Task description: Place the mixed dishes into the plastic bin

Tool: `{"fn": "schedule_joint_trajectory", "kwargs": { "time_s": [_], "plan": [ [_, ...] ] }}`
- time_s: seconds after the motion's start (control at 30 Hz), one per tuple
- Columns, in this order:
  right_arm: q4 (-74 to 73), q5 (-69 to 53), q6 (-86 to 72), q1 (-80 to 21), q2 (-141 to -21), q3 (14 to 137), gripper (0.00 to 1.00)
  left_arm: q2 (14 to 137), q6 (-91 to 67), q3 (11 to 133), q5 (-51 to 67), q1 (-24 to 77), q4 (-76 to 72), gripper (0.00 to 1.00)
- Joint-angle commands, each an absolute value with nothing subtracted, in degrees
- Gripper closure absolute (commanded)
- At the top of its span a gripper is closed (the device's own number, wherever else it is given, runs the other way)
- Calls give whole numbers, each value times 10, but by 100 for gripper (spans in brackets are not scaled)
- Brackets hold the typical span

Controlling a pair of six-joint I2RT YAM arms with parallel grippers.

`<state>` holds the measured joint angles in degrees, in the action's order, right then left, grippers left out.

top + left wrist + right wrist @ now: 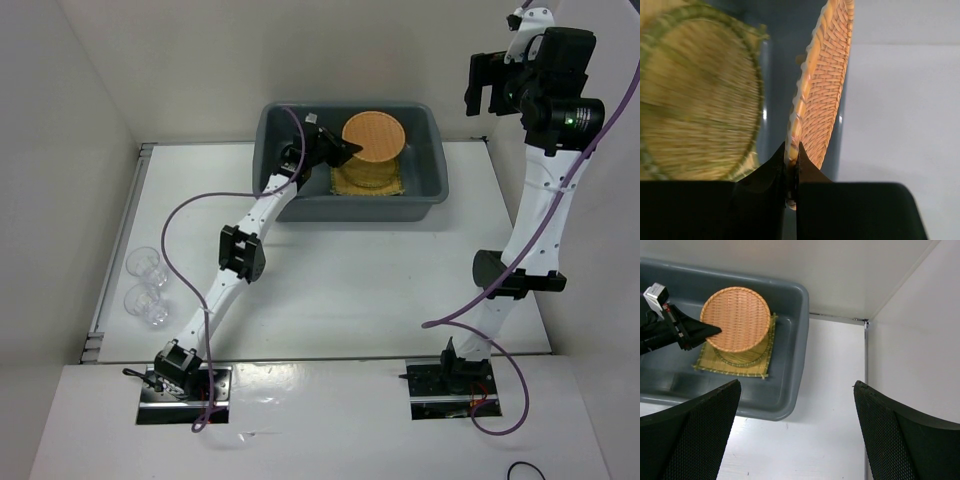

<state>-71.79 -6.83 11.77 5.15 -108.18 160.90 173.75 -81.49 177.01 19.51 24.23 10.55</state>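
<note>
My left gripper lowers into the bin toward the round woven disc next and releases the plate's rim. The orange-brown plate still hangs above that disc, hence this move.
The dark grey plastic bin stands at the back middle of the table. In it lies the square tan woven mat with the round tan woven disc on top. My left gripper is shut on the rim of the orange-brown woven plate and holds it inside the bin above the disc. In the left wrist view my left gripper pinches the plate edge-on, beside the disc. My right gripper is open, empty and raised high to the right of the bin. Two small clear cups stand at the far left.
The right wrist view shows the bin, the plate, the mat and my left gripper from above, between my open right gripper. White walls close the table at the back and on both sides.
</note>
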Motion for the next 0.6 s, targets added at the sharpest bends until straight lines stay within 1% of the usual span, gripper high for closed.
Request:
{"fn": "schedule_joint_trajectory", "kwargs": {
  "time_s": [0.0, 0.13, 0.2, 0.23, 0.27, 0.37, 0.4, 0.43, 0.57],
  "plan": [
    [-716, -60, 126, 54, -1053, 1601, 2, 1745, -846, 1794, 163, 241, 72, 100],
    [-716, -54, 126, 54, -1053, 1588, 2, 1758, -866, 1794, 158, 241, 101, 100],
    [-716, -54, 126, 54, -1053, 1588, 2, 1763, -877, 1794, 158, 241, 106, 96],
    [-716, -54, 126, 54, -1059, 1588, 2, 1768, -877, 1794, 158, 241, 106, 96],
    [-716, -54, 126, 54, -1059, 1588, 2, 1768, -885, 1794, 163, 241, 106, 93],
    [-716, -54, 126, 54, -1070, 1600, 2, 1774, -890, 1794, 169, 241, 106, 92],
    [-716, -54, 126, 54, -1076, 1600, 2, 1774, -890, 1794, 169, 241, 106, 88],
    [-716, -54, 126, 54, -1081, 1605, 2, 1774, -890, 1794, 169, 241, 112, 86],
    [-716, -54, 126, 54, -1081, 1610, 2, 1787, -905, 1794, 191, 246, 124, 83]
  ]
}}
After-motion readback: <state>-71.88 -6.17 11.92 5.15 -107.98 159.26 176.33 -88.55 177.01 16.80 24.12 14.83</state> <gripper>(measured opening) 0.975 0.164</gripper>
